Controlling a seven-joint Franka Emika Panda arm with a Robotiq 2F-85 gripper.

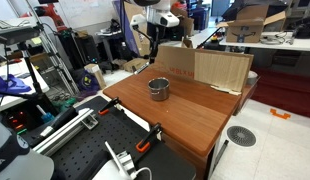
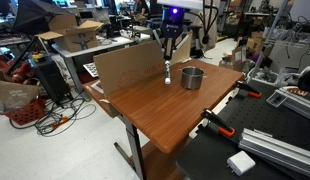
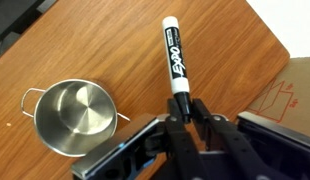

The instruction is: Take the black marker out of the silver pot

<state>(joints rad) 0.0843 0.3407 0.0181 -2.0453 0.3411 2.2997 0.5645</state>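
Observation:
My gripper lowers and releases the marker [image 2: 168, 72] there next, since the marker already hangs outside the silver pot. The bare wood beside the pot lies below my gripper.
The silver pot [image 3: 75, 116] stands empty on the wooden table [image 3: 115, 50], left of my gripper in the wrist view. My gripper [image 3: 185, 108] is shut on the black end of the marker [image 3: 173, 55], a white-bodied pen with black lettering and a black tip. In an exterior view the marker [image 2: 168, 72] hangs from the gripper [image 2: 167, 55] just above the table, beside the pot [image 2: 192, 77] and outside it. The pot also shows in an exterior view [image 1: 158, 89], with the gripper [image 1: 145, 45] behind it.
A cardboard sheet [image 2: 125, 68] stands along the table's far edge, close behind the gripper; it also shows in an exterior view [image 1: 210, 68]. Orange clamps [image 2: 220, 127] grip the edge of the black board beside the table. Lab clutter and cables surround the table [image 1: 195, 115].

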